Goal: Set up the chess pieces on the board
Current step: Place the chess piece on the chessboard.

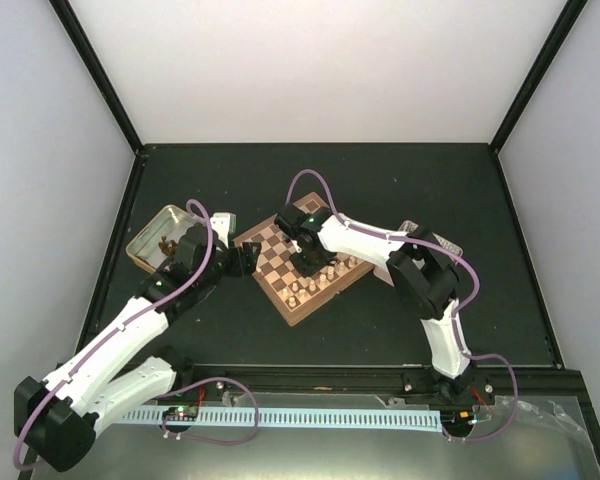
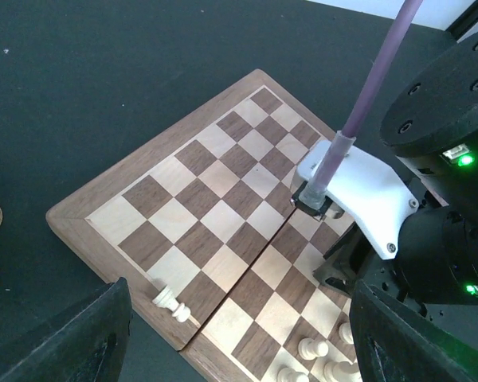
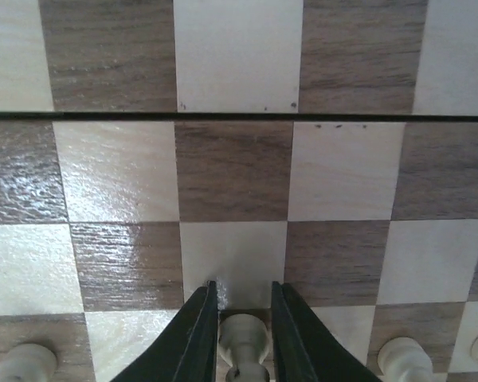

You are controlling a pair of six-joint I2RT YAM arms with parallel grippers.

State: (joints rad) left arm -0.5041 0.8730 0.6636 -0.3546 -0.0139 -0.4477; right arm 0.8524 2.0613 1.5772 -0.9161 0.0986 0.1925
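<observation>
My open left gripper comes down next until its fingers straddle one cream piece (image 2: 170,304) and then closes, since that piece lies on its side at the board's edge.
The board (image 1: 272,262) lies tilted mid-table, with several cream chess pieces (image 1: 302,290) standing near its front edge. My right gripper (image 3: 244,306) points down at the board (image 3: 233,167). Its fingers straddle a standing cream piece (image 3: 244,338), slightly open with thin gaps on both sides. Neighbouring pieces (image 3: 404,356) stand in the same row. My left gripper (image 2: 239,350) hovers wide open over the board's left corner (image 2: 191,183), holding nothing. Below it one cream piece (image 2: 172,303) lies on its side at the rim, and a few pieces (image 2: 312,348) stand nearby.
An open metal tin (image 1: 160,238) sits left of the board behind my left arm. Part of another tin (image 1: 432,240) shows to the right, behind my right arm. The right arm's wrist and purple cable (image 2: 430,199) fill the right side of the left wrist view.
</observation>
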